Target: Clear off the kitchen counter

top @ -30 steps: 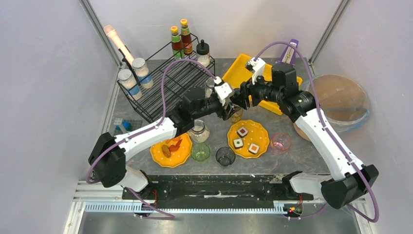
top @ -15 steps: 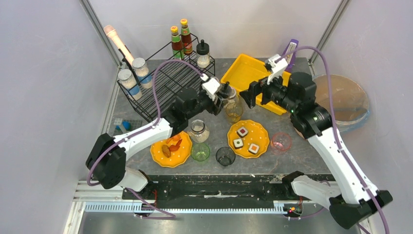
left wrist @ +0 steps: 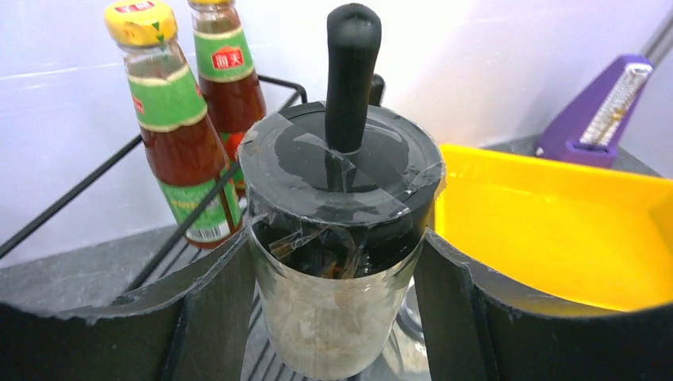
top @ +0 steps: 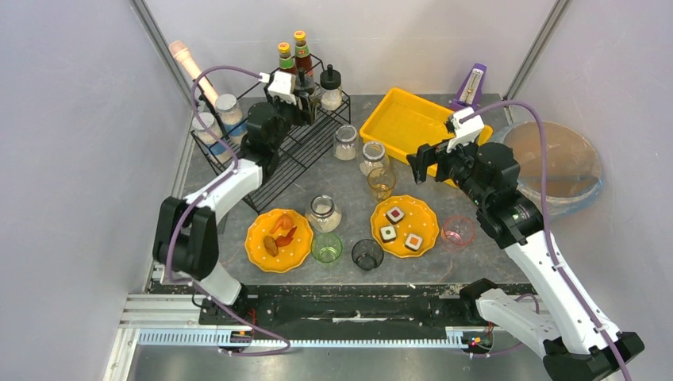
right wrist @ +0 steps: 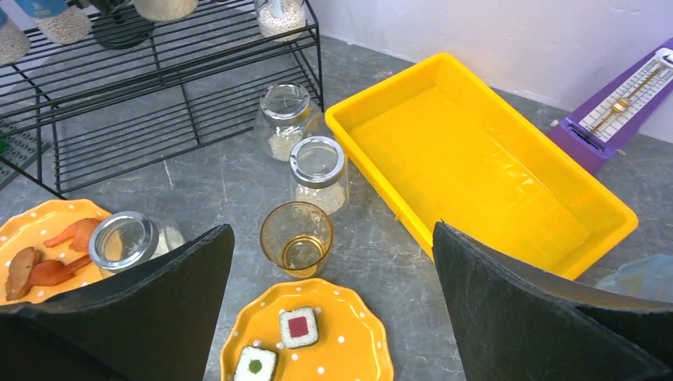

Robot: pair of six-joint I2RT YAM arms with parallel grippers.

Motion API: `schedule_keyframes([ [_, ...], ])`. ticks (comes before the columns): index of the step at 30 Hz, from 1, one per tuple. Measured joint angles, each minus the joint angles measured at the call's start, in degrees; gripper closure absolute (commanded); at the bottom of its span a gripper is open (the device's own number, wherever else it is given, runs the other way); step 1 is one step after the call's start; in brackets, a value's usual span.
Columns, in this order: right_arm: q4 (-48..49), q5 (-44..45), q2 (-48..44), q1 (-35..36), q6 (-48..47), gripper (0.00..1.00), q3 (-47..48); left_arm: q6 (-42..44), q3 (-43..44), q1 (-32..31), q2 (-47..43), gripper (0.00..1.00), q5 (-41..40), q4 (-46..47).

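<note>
The left gripper moves down toward the other black-lidded jar next and releases the glass jar on the wires beside it, as that shelf lies below the gripper.
My left gripper (top: 305, 92) is shut on a glass jar with a black knobbed lid (left wrist: 341, 182), both fingers against its sides. It holds the jar over the upper shelf of the black wire rack (top: 270, 135), beside two sauce bottles (left wrist: 171, 119). My right gripper (right wrist: 332, 230) is open and empty. It hangs above the kitchen counter (top: 349, 181), near the amber glass (right wrist: 298, 238) and the front edge of the yellow tray (top: 405, 119).
On the counter stand two metal-lidded jars (top: 345, 141) (top: 373, 155), a third jar (top: 324, 213), green (top: 326, 248), dark (top: 367, 254) and pink (top: 458, 230) glasses, a sushi plate (top: 424, 214) and a food plate (top: 262, 254). A purple metronome (top: 474, 83) and round basin (top: 555, 163) sit back right.
My left arm swung from the counter's middle to the back-left rack, carrying the black-lidded jar. My right gripper opened and drew back to the right.
</note>
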Motion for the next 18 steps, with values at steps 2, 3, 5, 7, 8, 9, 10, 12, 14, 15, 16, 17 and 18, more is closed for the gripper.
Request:
schedule_keyframes([
  [2, 0.3, 0.9, -0.2, 0.0, -0.5, 0.02, -0.2, -0.9, 2.7, 0.9, 3.4, 0.95, 0.0, 1.6],
  [3, 0.5, 1.2, -0.2, 0.0, -0.7, 0.02, -0.2, -1.2, 4.1, 1.2, 5.1, 0.94, 0.1, 2.4],
  [5, 0.9, 2.1, -0.2, 0.0, -1.2, 0.02, -0.3, -1.9, 6.0, 1.2, 8.1, 0.92, 0.1, 3.6],
  [7, 1.2, 2.8, -0.2, 0.0, -1.8, 0.02, -0.5, -2.1, 7.2, 1.3, 11.0, 0.91, 0.1, 5.1],
  [8, 1.2, 3.2, -0.2, 0.0, -2.1, 0.02, -0.6, -2.1, 7.4, 1.3, 12.0, 0.9, 0.1, 5.7],
  [9, 1.3, 3.5, -0.2, 0.0, -2.3, 0.02, -0.8, -2.1, 7.5, 1.4, 13.1, 0.89, 0.1, 6.2],
  [10, 1.2, 3.8, -0.2, 0.0, -2.5, 0.02, -0.9, -2.1, 7.5, 1.4, 14.2, 0.87, 0.1, 6.7],
  [12, 1.2, 4.5, -0.1, 0.0, -2.9, 0.02, -1.1, -2.2, 7.5, 1.4, 15.9, 0.85, 0.1, 7.2],
  [14, 1.2, 5.0, -0.1, 0.0, -3.1, 0.02, -1.2, -2.4, 7.5, 1.4, 17.7, 0.82, 0.0, 7.7],
  [15, 1.3, 5.2, -0.1, 0.0, -3.1, 0.02, -1.3, -2.4, 7.5, 1.4, 18.4, 0.8, -0.3, 8.0],
  [16, 1.3, 5.4, 0.0, 0.0, -3.5, 0.02, -1.4, -2.4, 7.5, 1.5, 19.4, 0.79, -0.7, 9.0],
  [17, 1.3, 5.5, 0.0, 0.0, -3.8, 0.02, -1.4, -2.4, 7.7, 1.5, 19.9, 0.77, -0.9, 9.4],
  [18, 1.3, 5.6, 0.1, 0.0, -4.0, 0.02, -1.5, -2.4, 7.9, 1.5, 20.5, 0.73, -1.1, 10.2],
])
